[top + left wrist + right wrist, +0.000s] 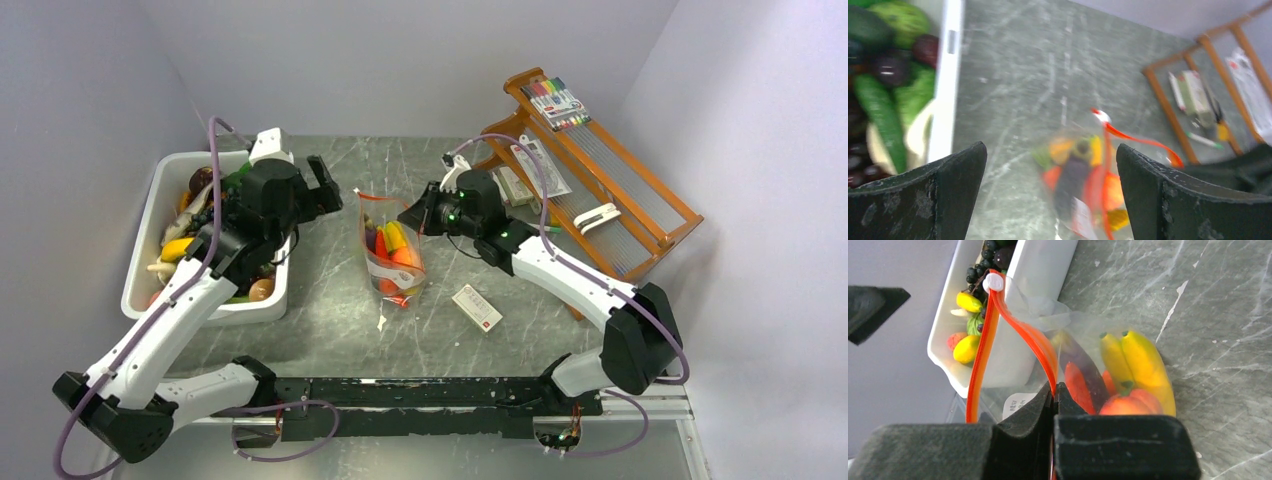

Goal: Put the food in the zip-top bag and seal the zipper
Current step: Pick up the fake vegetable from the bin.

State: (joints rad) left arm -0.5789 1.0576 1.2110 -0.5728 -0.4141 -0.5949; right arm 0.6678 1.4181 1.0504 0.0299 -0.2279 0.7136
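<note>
I should move my left gripper left in the top view and down onto the uncovered end of the tub's dark eggplant, which lies below it.
The clear zip-top bag [392, 255] lies on the table's middle and holds bananas [1143, 360], a peach [1128, 402], a purple eggplant [1083, 365] and red pieces. Its red-orange zipper [1013, 325] gapes open, with a white slider [994, 282] at the far end. My right gripper [1054, 387] is shut on the zipper strip at the bag's mouth, and it also shows in the top view [412, 215]. My left gripper [325, 190] is open and empty, and hangs between the tub and the bag [1083, 185]. More food [180, 248] lies in the white tub [140, 255].
A small white-and-red box [477, 307] lies on the table right of the bag. A wooden rack [610, 200] with a markers pack [553, 100] and other items stands at the back right. Grey walls close in on the left, back and right.
</note>
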